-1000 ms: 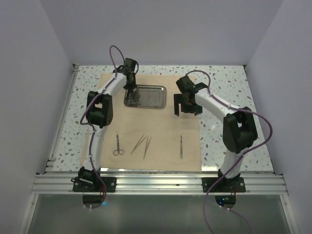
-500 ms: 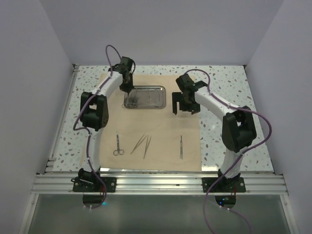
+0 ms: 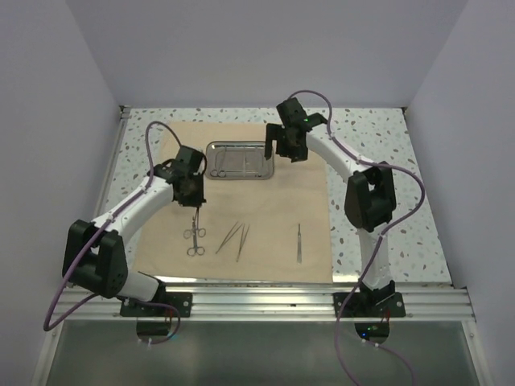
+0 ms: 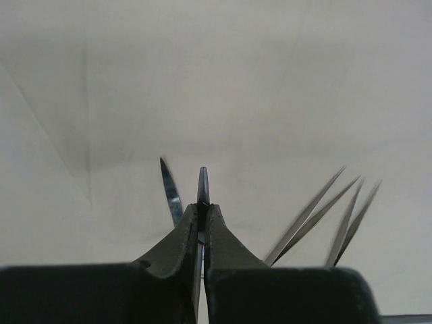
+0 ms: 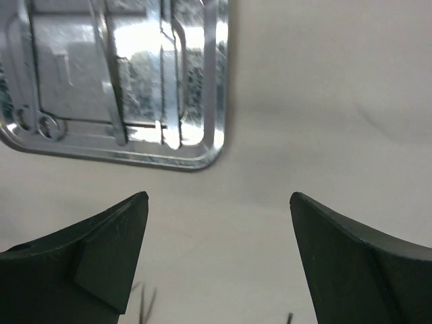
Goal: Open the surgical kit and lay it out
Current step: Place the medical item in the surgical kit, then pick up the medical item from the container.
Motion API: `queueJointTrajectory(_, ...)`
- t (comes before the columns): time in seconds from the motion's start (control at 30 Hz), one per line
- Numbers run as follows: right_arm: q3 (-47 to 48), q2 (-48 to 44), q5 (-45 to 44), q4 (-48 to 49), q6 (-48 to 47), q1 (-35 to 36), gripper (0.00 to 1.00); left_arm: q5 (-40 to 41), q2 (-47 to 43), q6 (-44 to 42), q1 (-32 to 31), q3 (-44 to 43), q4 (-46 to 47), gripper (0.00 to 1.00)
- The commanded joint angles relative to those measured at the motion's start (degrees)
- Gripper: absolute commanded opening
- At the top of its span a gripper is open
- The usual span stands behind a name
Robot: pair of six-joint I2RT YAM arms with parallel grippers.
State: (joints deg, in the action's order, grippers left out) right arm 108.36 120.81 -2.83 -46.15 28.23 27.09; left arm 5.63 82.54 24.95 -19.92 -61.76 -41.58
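Note:
The right gripper shifts to its left in the top view next and comes down astride the thin metal tool lying clear mid-tray below.
The beige cloth wrap (image 3: 265, 217) lies spread flat on the table. The steel tray (image 3: 265, 161) sits at its far middle with thin tools still in it (image 5: 111, 88). My left gripper (image 3: 195, 207) is shut on a pair of scissors (image 3: 195, 232) that hangs from it just above the cloth, over another pair of scissors (image 3: 195, 251) lying there. In the left wrist view the gripper (image 4: 201, 206) pinches the held scissors' tip (image 4: 203, 183). Two tweezers (image 3: 235, 239) and a scalpel-like tool (image 3: 298, 243) lie in a row on the cloth. My right gripper (image 3: 287, 150) is open and empty beside the tray's right end (image 5: 219, 81).
The cloth covers most of the speckled tabletop (image 3: 378, 161). White walls close in the left, back and right sides. An aluminium rail (image 3: 257, 301) runs along the near edge, with both arm bases on it.
My left gripper has left the tray and swung near-left with a pair of scissors, up over the laid-out row. My right gripper has moved back and left to the tray's right end.

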Motion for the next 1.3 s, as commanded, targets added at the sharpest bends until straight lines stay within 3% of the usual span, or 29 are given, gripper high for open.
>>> queueJointTrajectory(0.0,8.69,5.12,2.57,2.29,3.05,0.86,0.89,-0.89,-2.56,4.31,-2.04,8.82,2.99,0.0)
queueJointTrajectory(0.07,14.85,9.24,2.65,2.56,4.46,1.47,0.88,-0.62,-3.96,5.54,-2.84,11.47,4.48,0.0)
queueJointTrajectory(0.1,16.69,10.48,3.7,2.73,4.73,1.82,0.88,-0.36,-4.23,5.9,-3.02,14.01,5.19,0.07)
queueJointTrajectory(0.13,20.28,11.8,3.62,2.65,5.08,2.52,0.88,-0.44,-4.49,6.25,-3.19,14.99,5.89,0.18)
queueJointTrajectory(0.2,23.38,15.49,3.62,3.08,5.43,3.31,0.88,-0.7,-4.5,7.21,-3.1,17.1,7.48,0.29)
queueJointTrajectory(0.23,26.18,16.64,3.27,3.0,5.52,4.36,0.88,-0.88,-4.41,7.48,-3.1,17.28,7.66,0.45)
queueJointTrajectory(0.27,27.51,17.6,3.1,3.0,5.61,4.81,0.88,-1.06,-4.41,8.0,-3.1,17.2,7.74,0.52)
queueJointTrajectory(0.3,29.52,19.7,2.92,3.17,5.61,5.25,0.87,-1.49,-4.58,8.27,-3.1,16.67,7.66,0.71)
queueJointTrajectory(0.4,31.91,22.96,2.05,4.05,6.31,6.83,0.86,-2.2,-5.2,8.54,-3.1,14.31,6.61,0.83)
queueJointTrajectory(0.93,40.44,33.43,-11.41,3.61,5.17,9.12,0.75,-1.32,-7.92,5.02,-3.02,2.87,-2.45,0.82)
queueJointTrajectory(1.27,44.75,38.79,-10.45,0.37,4.91,10.7,0.32,-2.37,-5.9,2.03,-1.7,1.99,-1.05,0.81)
